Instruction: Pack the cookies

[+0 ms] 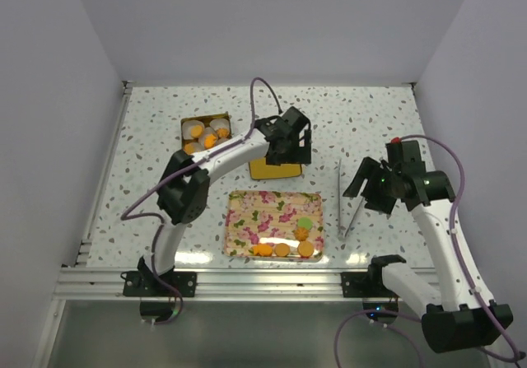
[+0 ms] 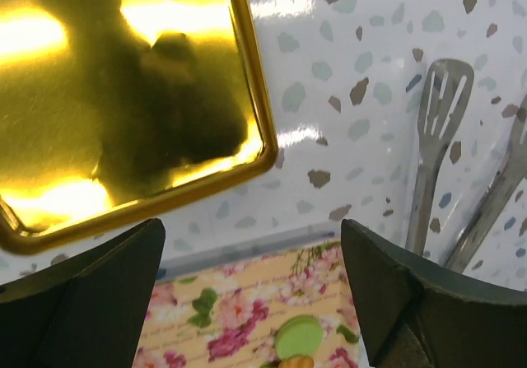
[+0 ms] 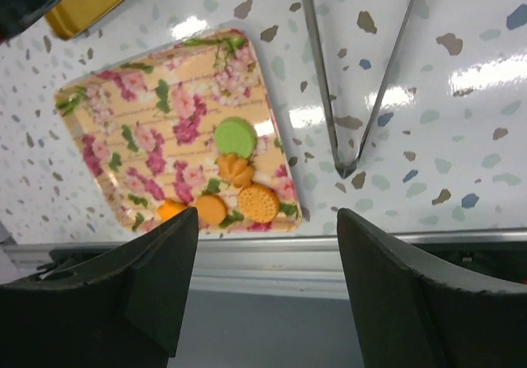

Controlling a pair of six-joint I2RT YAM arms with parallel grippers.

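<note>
The gold lid's short edge (image 1: 301, 170) (image 2: 250, 67) nearest the tongs is below my left gripper, and the bare tabletop beside that edge leaves room. My left gripper needs to go down next, with its open fingers on both sides of the edge.
Several cookies lie in the near right corner of a floral tray (image 1: 255, 211): a pale green one (image 1: 305, 221) and orange-brown ones (image 1: 282, 250). More orange cookies sit in white paper cups in a gold tin (image 1: 186, 124) at the back left. My left gripper (image 1: 288, 147) is open and empty above a gold lid (image 1: 262, 170). Its wrist view shows the lid (image 2: 123, 96), the tray (image 2: 214, 310) and the green cookie (image 2: 298, 336). My right gripper (image 1: 364, 188) is open and empty, right of the tray. Its wrist view shows the green cookie (image 3: 235, 137), a flower-shaped one (image 3: 235, 170) and a round one (image 3: 258, 202).
Metal tongs (image 1: 346, 199) lie on the speckled table between the tray and my right gripper; they also show in the left wrist view (image 2: 436, 154) and the right wrist view (image 3: 325, 96). An aluminium rail (image 1: 272, 279) runs along the table's near edge. White walls close in three sides.
</note>
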